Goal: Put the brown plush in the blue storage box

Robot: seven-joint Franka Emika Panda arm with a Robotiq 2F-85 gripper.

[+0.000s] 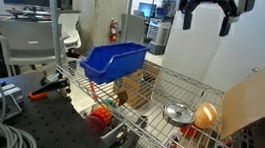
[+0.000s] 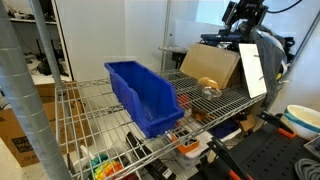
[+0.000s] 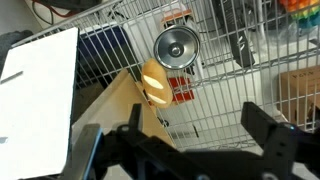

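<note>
The plush beside the cardboard sheet (image 1: 205, 115) (image 3: 156, 83) is lower down and toward the metal lid. My gripper needs to go down that way to reach it, because my fingers are still high above the rack with nothing between them.
The brown plush (image 1: 205, 116) lies on the wire shelf, against a tilted cardboard sheet and beside a round metal lid. It also shows in the other exterior view (image 2: 207, 83) and in the wrist view (image 3: 153, 83). The blue storage box (image 1: 113, 61) stands on the same shelf, well apart from the plush; it is also in an exterior view (image 2: 142, 93). My gripper (image 1: 206, 14) hangs high above the shelf, open and empty, over the plush's end of the shelf (image 2: 243, 22). In the wrist view its fingers (image 3: 200, 135) frame wire shelf and the edge of the cardboard sheet, with the plush just beyond their tips.
A shiny round metal lid (image 1: 177, 112) lies next to the plush. A big cardboard sheet (image 1: 256, 98) leans at the shelf's end. A white panel (image 2: 252, 68) stands by it. Small orange and red items sit on the lower shelf (image 1: 99, 119).
</note>
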